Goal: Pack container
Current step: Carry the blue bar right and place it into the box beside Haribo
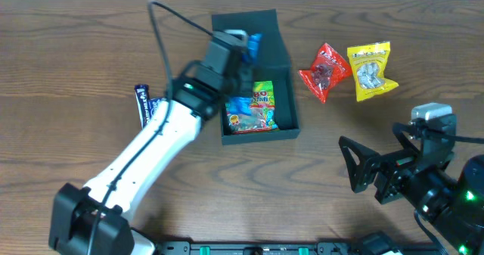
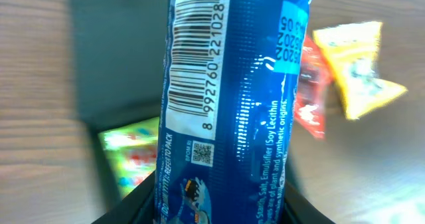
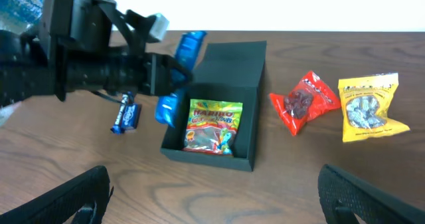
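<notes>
A part of the container's side nearest the red snack packet is empty. I will move my left gripper across the gummy packet (image 1: 257,107) and down toward that side next.
The dark teal container (image 1: 286,54) stands open at the table's back middle, its flap lid folded back; it also shows in the right wrist view (image 3: 251,71). A colourful gummy packet (image 1: 257,107) lies inside it (image 3: 212,125). My left gripper (image 1: 240,52) is shut on a blue snack packet (image 2: 232,98) and holds it above the container's left side (image 3: 180,71). My right gripper (image 1: 354,164) is open and empty over the table at the front right, well apart from the container.
A red snack packet (image 1: 324,72) and a yellow snack packet (image 1: 370,71) lie right of the container. A small dark blue packet (image 1: 144,104) lies on the table left of the container, beside my left arm.
</notes>
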